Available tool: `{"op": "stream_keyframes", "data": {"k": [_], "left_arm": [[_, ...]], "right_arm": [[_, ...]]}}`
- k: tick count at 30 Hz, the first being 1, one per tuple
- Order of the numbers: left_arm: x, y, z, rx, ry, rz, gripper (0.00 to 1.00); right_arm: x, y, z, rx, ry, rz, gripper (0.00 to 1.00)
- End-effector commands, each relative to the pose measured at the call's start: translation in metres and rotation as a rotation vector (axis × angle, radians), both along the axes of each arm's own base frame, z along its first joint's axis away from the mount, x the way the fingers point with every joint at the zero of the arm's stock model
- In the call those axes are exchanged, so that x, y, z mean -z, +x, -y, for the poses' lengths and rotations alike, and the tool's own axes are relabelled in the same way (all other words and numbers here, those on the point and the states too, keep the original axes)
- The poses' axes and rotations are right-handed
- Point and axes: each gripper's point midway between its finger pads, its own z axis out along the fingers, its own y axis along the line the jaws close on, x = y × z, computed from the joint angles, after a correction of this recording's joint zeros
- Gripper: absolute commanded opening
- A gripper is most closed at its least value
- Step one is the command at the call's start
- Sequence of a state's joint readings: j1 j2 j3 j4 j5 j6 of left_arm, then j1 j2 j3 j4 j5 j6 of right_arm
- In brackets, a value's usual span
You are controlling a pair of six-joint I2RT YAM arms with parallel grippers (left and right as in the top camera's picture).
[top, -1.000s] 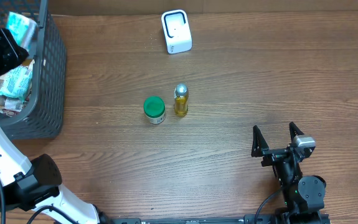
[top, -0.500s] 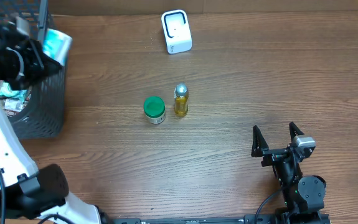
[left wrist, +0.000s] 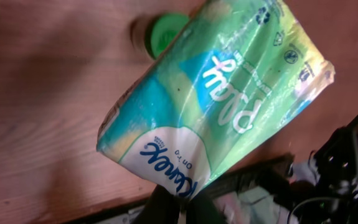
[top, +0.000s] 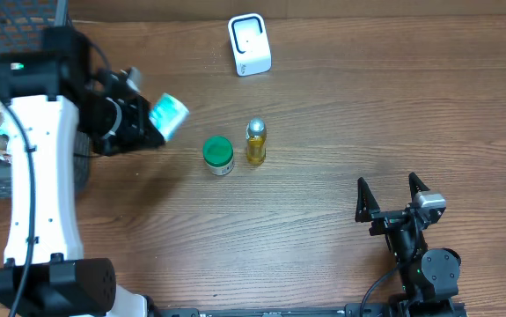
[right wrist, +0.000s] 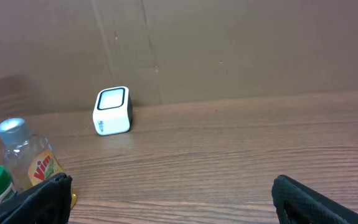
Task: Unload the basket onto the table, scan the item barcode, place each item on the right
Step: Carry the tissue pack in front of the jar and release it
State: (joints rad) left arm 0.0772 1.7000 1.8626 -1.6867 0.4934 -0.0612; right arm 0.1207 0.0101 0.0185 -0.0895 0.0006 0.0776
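My left gripper swings away from the basket next, back and down to the table on the near side of the green-lidded jar.
My left gripper (top: 151, 128) is shut on a green and blue Kleenex tissue pack (top: 168, 114), held above the table left of the green-lidded jar. In the left wrist view the tissue pack (left wrist: 216, 99) fills the frame, pinched by its lower edge between the dark fingers (left wrist: 166, 208). The white barcode scanner (top: 249, 45) stands at the table's far middle, and the right wrist view shows the scanner (right wrist: 112, 111) against the wall. My right gripper (top: 392, 195) rests open near the front right, nothing between its fingers.
A green-lidded jar (top: 218, 154) and a small yellow bottle with a silver cap (top: 255, 142) stand mid-table. A dark mesh basket (top: 24, 141) with more packets sits at the left edge, partly behind my left arm.
My left arm has lifted the tissue pack out of the basket and carried it right, toward the table's middle. The right arm has not moved.
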Motion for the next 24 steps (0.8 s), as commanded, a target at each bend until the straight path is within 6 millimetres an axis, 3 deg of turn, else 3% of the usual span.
{"op": "stream_keyframes", "data": {"k": [1, 7, 13, 24], "left_arm": [[0.011, -0.011, 0.019, 0.046, 0.009, -0.037, 0.04], [0.041, -0.015, 0.046, -0.014, 0.037, -0.132, 0.04], [0.075, -0.029, 0.047, -0.239, 0.251, -0.268, 0.04], [0.082, -0.042, 0.074, -0.298, 0.339, -0.277, 0.04]], "right_arm": [[0.002, 0.000, -0.001, -0.002, -0.004, 0.002, 1.00], [0.002, 0.000, -0.001, -0.002, -0.004, 0.002, 1.00], [0.002, 0.000, -0.001, -0.002, -0.004, 0.002, 1.00], [0.002, 0.000, -0.001, -0.002, -0.004, 0.002, 1.00]]}}
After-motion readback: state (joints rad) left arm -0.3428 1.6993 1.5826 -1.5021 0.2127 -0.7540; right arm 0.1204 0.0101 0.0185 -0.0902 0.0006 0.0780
